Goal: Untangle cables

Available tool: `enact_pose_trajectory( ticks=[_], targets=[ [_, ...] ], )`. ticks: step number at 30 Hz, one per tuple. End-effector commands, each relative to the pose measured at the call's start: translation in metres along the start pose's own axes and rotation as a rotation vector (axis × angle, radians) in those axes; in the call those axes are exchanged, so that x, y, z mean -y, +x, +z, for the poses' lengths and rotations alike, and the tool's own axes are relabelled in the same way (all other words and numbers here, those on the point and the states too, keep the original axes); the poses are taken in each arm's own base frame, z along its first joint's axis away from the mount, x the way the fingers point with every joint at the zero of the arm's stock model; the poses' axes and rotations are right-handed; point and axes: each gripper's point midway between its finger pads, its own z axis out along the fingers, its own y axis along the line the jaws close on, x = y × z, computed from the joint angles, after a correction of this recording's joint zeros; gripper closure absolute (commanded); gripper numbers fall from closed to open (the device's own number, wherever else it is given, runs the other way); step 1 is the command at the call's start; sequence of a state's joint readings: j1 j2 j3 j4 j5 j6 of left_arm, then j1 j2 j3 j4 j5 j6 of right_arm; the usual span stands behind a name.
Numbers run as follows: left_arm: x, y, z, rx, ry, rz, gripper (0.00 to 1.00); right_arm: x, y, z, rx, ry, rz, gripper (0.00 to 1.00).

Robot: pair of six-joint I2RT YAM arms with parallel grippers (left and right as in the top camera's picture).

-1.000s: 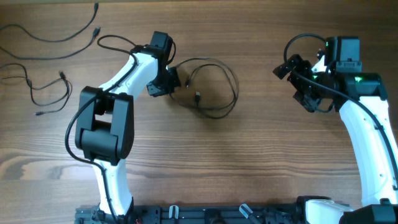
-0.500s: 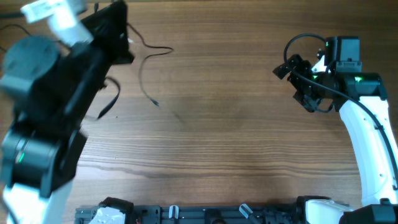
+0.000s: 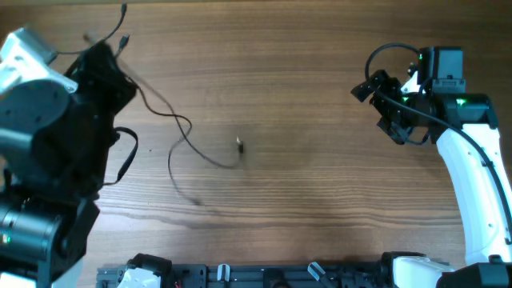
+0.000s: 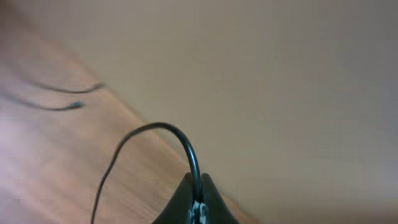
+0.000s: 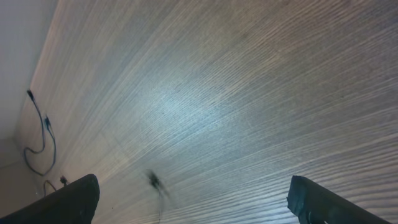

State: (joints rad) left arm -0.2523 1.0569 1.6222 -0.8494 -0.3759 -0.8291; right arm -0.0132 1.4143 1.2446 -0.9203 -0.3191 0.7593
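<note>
My left gripper swings to the left in the overhead view and down toward the table next, since the thin black cable [image 3: 182,136] still hangs from its raised fingers.
My left gripper [image 4: 196,198] is shut on a thin black cable [image 4: 186,146], which arches up out of the jaws. In the overhead view the left arm is raised high at the left, with the gripper [image 3: 102,62] near the top. The held cable [image 3: 182,136] trails down and right in a loose curve, and its small plug end [image 3: 239,145] is blurred. More cables [image 3: 122,24] lie at the table's far left; they also show in the left wrist view [image 4: 65,96] and the right wrist view [image 5: 38,134]. My right gripper [image 5: 199,205] is open and empty, over the right side [image 3: 390,118].
The raised left arm [image 3: 48,160] hides much of the table's left side from overhead. The wooden table [image 3: 304,184] fills the view. A black rail [image 3: 264,276] runs along the front edge.
The left arm has lifted one cable off the table's centre, up and to the left. The cable now hangs loose and swings. The right arm has not moved.
</note>
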Motion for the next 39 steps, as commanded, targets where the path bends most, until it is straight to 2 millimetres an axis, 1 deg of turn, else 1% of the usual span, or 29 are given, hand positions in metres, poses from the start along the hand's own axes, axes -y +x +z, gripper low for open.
enact_pose_trajectory(
  ticks=[1,2,3,6,8,10,12,14,16,18,20,21,22,23,25,26,27,29,30,32,33,34,35,36,38,39],
  targets=[
    [-0.057,-0.029,0.004,0.201,-0.266,-0.189,0.96,-0.001,-0.003,-0.005,0.022,-0.002,-0.002,0.00],
    [-0.071,-0.029,0.008,0.206,-0.325,-0.222,0.96,-0.001,-0.003,-0.005,0.022,-0.002,-0.001,0.00],
    [-0.097,-0.028,0.015,0.220,-0.430,-0.282,0.96,-0.001,-0.003,-0.005,0.022,-0.002,-0.002,0.00],
    [-0.162,-0.033,0.022,0.276,-0.676,-0.407,0.96,-0.001,-0.003,-0.005,0.022,-0.002,-0.001,0.00],
    [-0.195,-0.031,0.027,0.246,-0.785,-0.483,0.96,-0.001,-0.003,-0.005,0.022,-0.002,-0.001,0.00],
    [-0.220,-0.033,0.030,0.228,-0.851,-0.544,0.96,-0.001,-0.003,-0.005,0.022,-0.002,-0.001,0.00],
    [-0.243,-0.044,0.025,0.265,-0.911,-0.589,0.96,-0.001,-0.003,-0.005,0.022,-0.002,-0.001,0.00],
    [-0.272,-0.060,0.016,0.335,-0.983,-0.636,0.96,-0.001,-0.003,-0.005,0.022,-0.002,-0.001,0.00],
    [-0.307,-0.073,0.008,0.396,-1.082,-0.677,0.96,-0.001,-0.003,-0.005,0.022,-0.002,-0.001,0.00],
    [-0.345,-0.077,0.001,0.429,-1.206,-0.700,0.96,-0.001,-0.003,-0.005,0.022,-0.002,-0.002,0.00],
    [-0.379,-0.077,-0.001,0.432,-1.305,-0.727,0.96,-0.001,-0.003,-0.005,0.022,-0.002,-0.001,0.00],
    [-0.400,-0.077,-0.001,0.437,-1.354,-0.745,0.96,-0.001,-0.003,-0.005,0.022,-0.002,-0.002,0.00],
    [-0.413,-0.079,-0.003,0.454,-1.387,-0.750,0.96,-0.001,-0.003,-0.005,0.022,-0.002,-0.001,0.00],
    [-0.422,-0.082,-0.006,0.472,-1.411,-0.747,0.96,-0.001,-0.003,-0.005,0.022,-0.002,-0.001,0.00],
    [-0.444,-0.093,-0.014,0.547,-1.475,-0.716,0.96,-0.001,-0.003,-0.005,0.022,-0.002,-0.001,0.00],
    [-0.453,-0.098,-0.014,0.572,-1.489,-0.706,0.96,-0.001,-0.003,-0.005,0.022,-0.002,-0.001,0.00],
    [-0.465,-0.104,-0.007,0.557,-1.486,-0.667,0.96,-0.001,-0.003,-0.005,0.022,-0.002,-0.002,0.00],
    [-0.483,-0.119,0.017,0.481,-1.458,-0.515,0.96,-0.001,-0.003,-0.005,0.022,-0.002,-0.001,0.00],
    [-0.490,-0.123,0.027,0.457,-1.451,-0.464,0.96,-0.001,-0.003,-0.005,0.022,-0.002,-0.002,0.00],
    [-0.504,-0.126,0.039,0.452,-1.452,-0.425,0.96,-0.001,-0.003,-0.005,0.022,-0.002,-0.001,0.01],
    [-0.507,-0.125,0.041,0.451,-1.456,-0.424,0.96,-0.001,-0.003,-0.005,0.022,-0.002,-0.001,0.00],
    [-0.515,-0.121,0.046,0.441,-1.463,-0.423,0.91,-0.001,-0.003,-0.005,0.022,-0.002,-0.001,0.00],
    [-0.520,-0.117,0.049,0.430,-1.472,-0.423,0.72,-0.001,-0.003,-0.005,0.022,-0.002,-0.001,0.00],
    [-0.524,-0.113,0.051,0.416,-1.482,-0.423,0.63,-0.001,-0.003,-0.005,0.022,-0.002,-0.001,0.00],
    [-0.532,-0.107,0.054,0.374,-1.498,-0.401,0.57,-0.001,-0.003,-0.005,0.022,-0.002,-0.001,0.01],
    [-0.533,-0.106,0.055,0.351,-1.504,-0.381,0.51,-0.001,-0.003,-0.005,0.022,-0.002,-0.001,0.00]
  ],
)
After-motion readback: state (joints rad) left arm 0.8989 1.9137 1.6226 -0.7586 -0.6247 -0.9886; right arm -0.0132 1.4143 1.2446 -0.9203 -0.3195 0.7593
